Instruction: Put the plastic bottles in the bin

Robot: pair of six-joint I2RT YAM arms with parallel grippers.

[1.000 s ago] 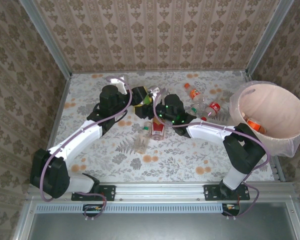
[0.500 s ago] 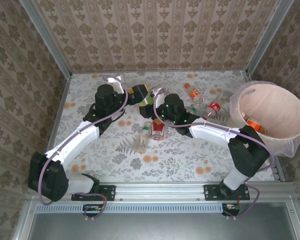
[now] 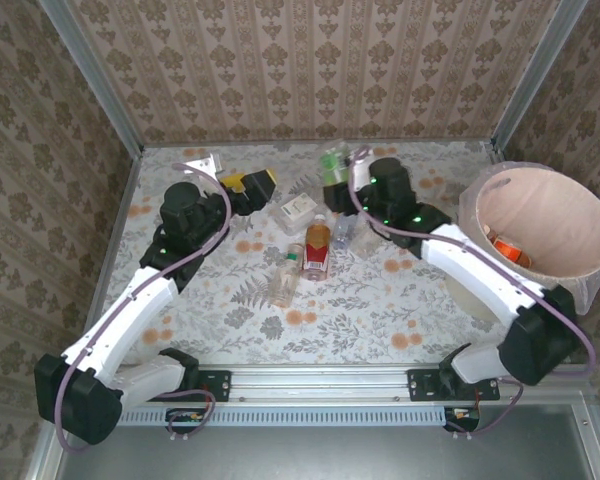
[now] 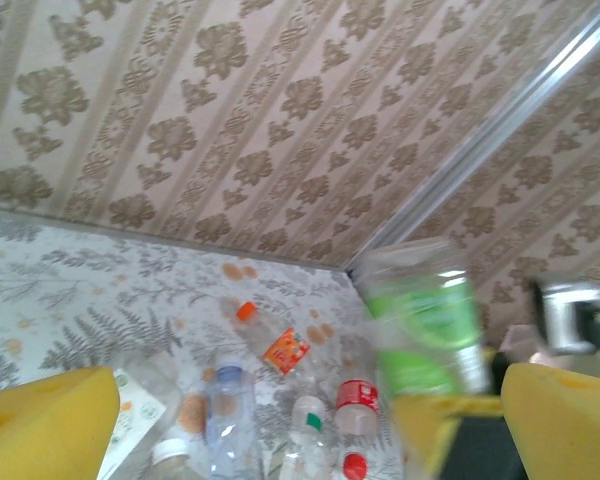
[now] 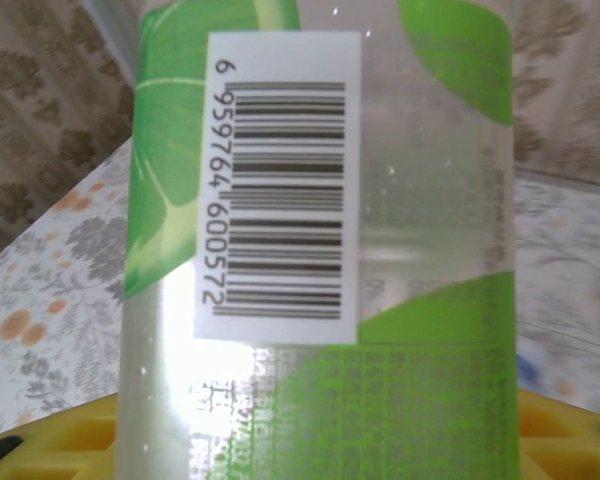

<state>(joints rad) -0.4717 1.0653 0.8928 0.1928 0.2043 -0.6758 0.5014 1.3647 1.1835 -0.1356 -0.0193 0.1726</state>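
I will next move my right gripper across the table over the bin's opening [image 3: 542,220] and let go of the bottle, because the opening is at the top of the bin, facing up.
My right gripper [image 3: 342,178] is shut on a clear plastic bottle with a green label [image 3: 332,163], held above the back middle of the table. Seen from the right wrist, this bottle [image 5: 320,230] stands upright between the yellow pads [image 5: 60,440], its barcode facing the camera. My left gripper [image 3: 254,184] is open and holds nothing, to the left of that bottle [image 4: 425,320]. Several more plastic bottles lie on the table: one with a red label [image 3: 317,250], a clear one [image 3: 284,283], a crushed one [image 3: 298,210]. The pale pink bin [image 3: 580,285] stands at the right.
The left wrist view looks over several bottles on the table: one with an orange label [image 4: 285,350], a blue-capped one [image 4: 228,405], a red-labelled one [image 4: 357,395]. An orange-labelled bottle [image 3: 510,250] lies inside the bin. Patterned walls close the table's back and sides.
The left gripper has opened, let go of the green-labelled bottle and drawn back to the left. The right gripper has closed on that bottle and carried it up and back to the right.
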